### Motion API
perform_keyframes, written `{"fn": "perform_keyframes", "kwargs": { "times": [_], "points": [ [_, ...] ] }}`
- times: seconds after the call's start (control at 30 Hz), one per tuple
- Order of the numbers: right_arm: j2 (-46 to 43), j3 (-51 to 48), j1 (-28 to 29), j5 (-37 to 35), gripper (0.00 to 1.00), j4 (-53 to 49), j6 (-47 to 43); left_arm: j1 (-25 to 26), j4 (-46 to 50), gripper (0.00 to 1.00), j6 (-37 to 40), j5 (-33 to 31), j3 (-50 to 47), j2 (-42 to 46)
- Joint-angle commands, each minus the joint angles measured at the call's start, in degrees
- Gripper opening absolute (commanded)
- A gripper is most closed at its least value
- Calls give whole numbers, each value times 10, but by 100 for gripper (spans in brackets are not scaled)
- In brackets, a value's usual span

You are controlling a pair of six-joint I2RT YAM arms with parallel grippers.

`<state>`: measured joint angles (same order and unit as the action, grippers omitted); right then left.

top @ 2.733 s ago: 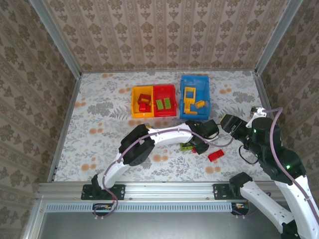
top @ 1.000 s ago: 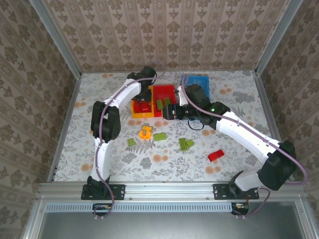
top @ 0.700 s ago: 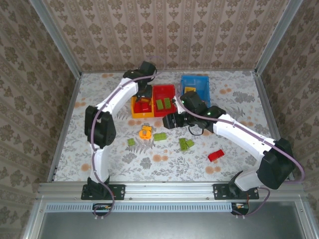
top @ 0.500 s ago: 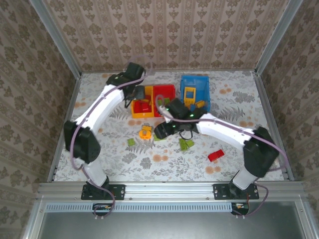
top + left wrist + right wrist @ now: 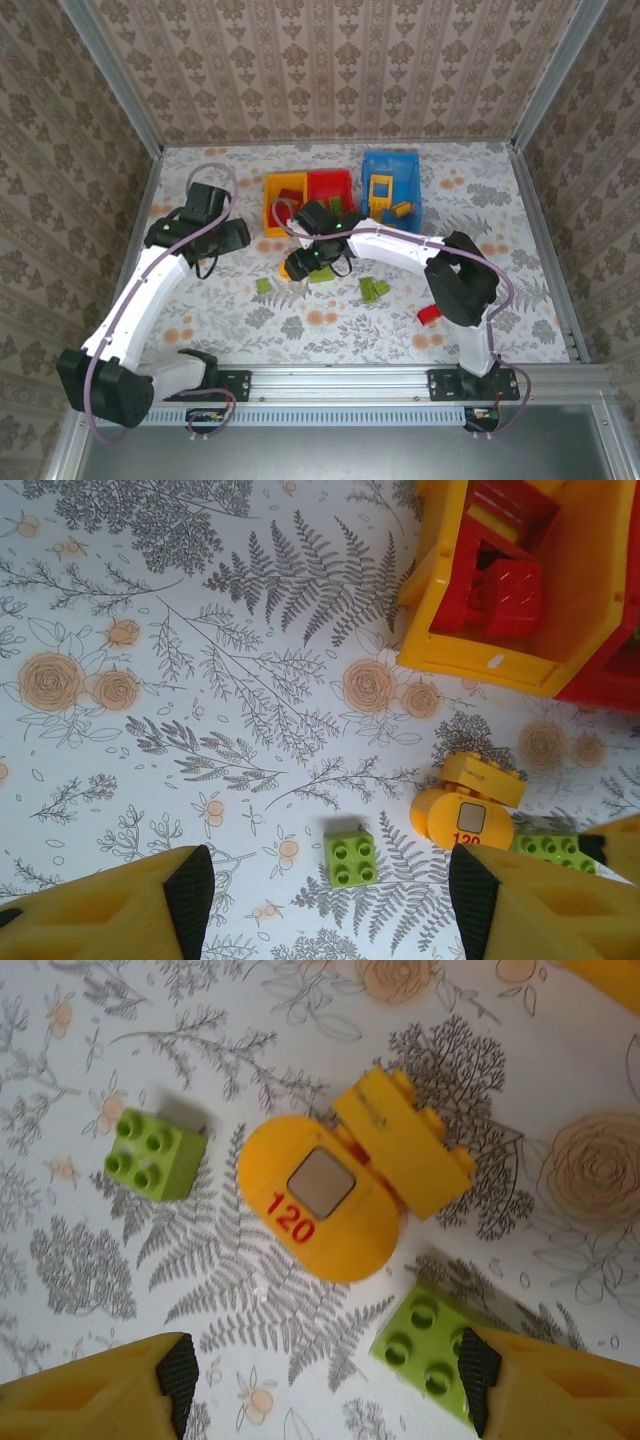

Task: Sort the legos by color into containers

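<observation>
The right gripper moves outward past the orange-yellow lego (image 5: 325,1210) next and lowers its fingers around the yellow studded brick (image 5: 404,1144), which lies below and outward of them.
The orange lego (image 5: 325,1210), a rounded piece marked 120, lies on the table just ahead of my open right gripper (image 5: 326,1380) (image 5: 300,265). A small lime brick (image 5: 152,1155) lies to its left and a bigger lime brick (image 5: 430,1345) is by the right finger. My left gripper (image 5: 330,890) (image 5: 232,238) hangs open above the table, left of the yellow bin (image 5: 270,205), with the small lime brick (image 5: 350,857) between its fingers' line and nothing held. Red bricks (image 5: 500,580) lie in the yellow bin (image 5: 480,665). Beside it stand the red bin (image 5: 330,173) and the blue bin (image 5: 415,190).
More loose legos lie on the table: a lime brick (image 5: 373,289) and a red brick (image 5: 430,313) toward the right. My right arm stretches across the middle in front of the bins. Metal rails edge the table on both sides.
My left arm pulled back from the yellow bin to the left and higher, its jaws widening. My right arm swung left from beyond the right side of the blue bin over to the orange piece.
</observation>
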<state>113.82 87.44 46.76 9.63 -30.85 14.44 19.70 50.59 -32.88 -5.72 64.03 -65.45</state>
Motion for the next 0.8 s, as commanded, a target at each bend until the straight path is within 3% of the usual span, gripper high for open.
{"fn": "perform_keyframes", "kwargs": {
  "times": [0.0,0.43,0.77],
  "points": [
    [50,67,-2,-28,73,-21,32,-5,-3,66,-14,12,-9,8],
    [197,248,0,-106,76,-135,123,-5,0,66,-4,23,-4,8],
    [199,225,-2,-113,70,-147,144,-5,-8,65,-2,30,-8,4]
  ]
}}
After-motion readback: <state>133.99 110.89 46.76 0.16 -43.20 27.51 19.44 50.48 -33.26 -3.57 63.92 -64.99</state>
